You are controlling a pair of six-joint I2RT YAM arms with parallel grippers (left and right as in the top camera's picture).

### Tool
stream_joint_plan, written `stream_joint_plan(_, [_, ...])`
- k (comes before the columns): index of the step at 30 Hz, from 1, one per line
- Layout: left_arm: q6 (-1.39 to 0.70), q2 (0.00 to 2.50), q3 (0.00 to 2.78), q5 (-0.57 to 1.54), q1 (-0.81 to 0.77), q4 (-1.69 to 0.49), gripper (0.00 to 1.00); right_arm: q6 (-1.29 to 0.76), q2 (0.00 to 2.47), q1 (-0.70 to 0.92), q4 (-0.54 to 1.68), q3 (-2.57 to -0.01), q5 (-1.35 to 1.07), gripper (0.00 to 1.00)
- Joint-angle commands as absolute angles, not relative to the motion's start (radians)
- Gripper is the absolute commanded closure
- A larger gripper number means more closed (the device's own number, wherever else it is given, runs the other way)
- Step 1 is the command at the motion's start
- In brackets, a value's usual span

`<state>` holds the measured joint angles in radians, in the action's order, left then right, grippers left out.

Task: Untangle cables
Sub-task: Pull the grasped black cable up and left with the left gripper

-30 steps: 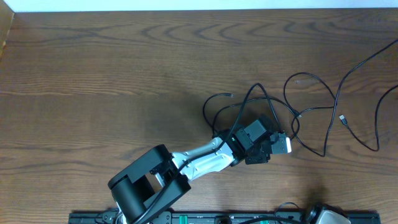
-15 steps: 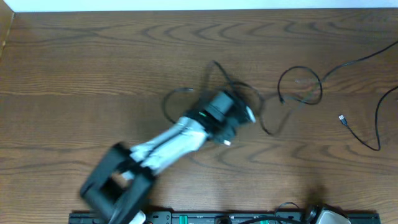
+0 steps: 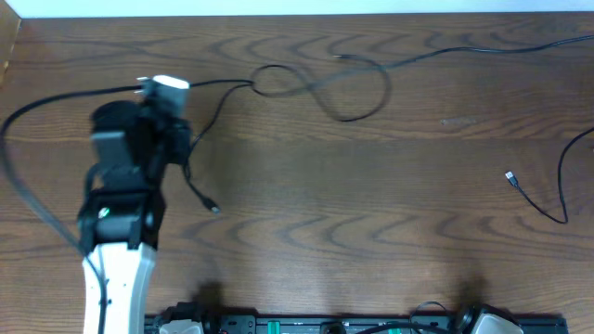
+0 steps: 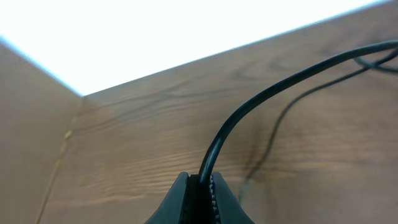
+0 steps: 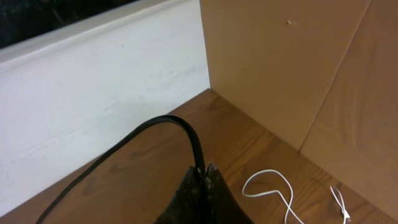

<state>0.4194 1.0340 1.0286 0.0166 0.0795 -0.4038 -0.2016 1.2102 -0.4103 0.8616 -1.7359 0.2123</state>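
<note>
The bare wood by the side (image 5: 311,191) is below my right gripper, so I will next move that gripper back and down and let go of the black cable, clear of the cable's loop.
In the overhead view my left gripper (image 3: 167,89) is at the far left of the table, shut on a thin black cable (image 3: 320,93). That cable runs right from the jaws, makes one loose loop, and goes off at the top right edge. Its free end with a small plug (image 3: 213,208) trails down beside the arm. The left wrist view shows the cable (image 4: 249,112) pinched in the left gripper (image 4: 200,182). In the right wrist view my right gripper (image 5: 201,172) is shut on a black cable (image 5: 158,124). A white cable (image 5: 273,186) lies on the wood beside it.
Another black cable (image 3: 543,209) with a small plug (image 3: 510,176) lies at the right edge. The arm's own thick black wire (image 3: 23,199) arcs along the left edge. A wooden side wall (image 5: 280,68) stands close to the right gripper.
My left arm has swung from the table's centre right to the far left, dragging the black cable. The knotted bundle has stretched into one long line with a single loop.
</note>
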Motion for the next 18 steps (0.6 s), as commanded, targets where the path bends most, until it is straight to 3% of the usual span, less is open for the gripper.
stream_joint_plan(1, [0.333, 1.002, 1.032, 0.014, 0.151, -0.399, 0.93, -0.213, 1.198, -0.418, 0.860, -1.740, 0.215, 0.99])
stream_joint_plan(8, [0.185, 0.993, 1.032, 0.014, 0.263, -0.383, 0.93, -0.213, 1.198, -0.418, 0.860, -1.740, 0.278, 0.99])
stream_joint_plan(13, [0.170, 0.993, 1.032, 0.014, 0.286, -0.381, 0.93, -0.216, 1.213, -0.447, 0.845, -1.740, 0.473, 0.99])
stream_joint_plan(18, [0.170, 0.993, 1.032, 0.014, 0.286, -0.381, 0.93, -0.422, 1.274, -0.591, 0.892, -1.740, 0.595, 0.99])
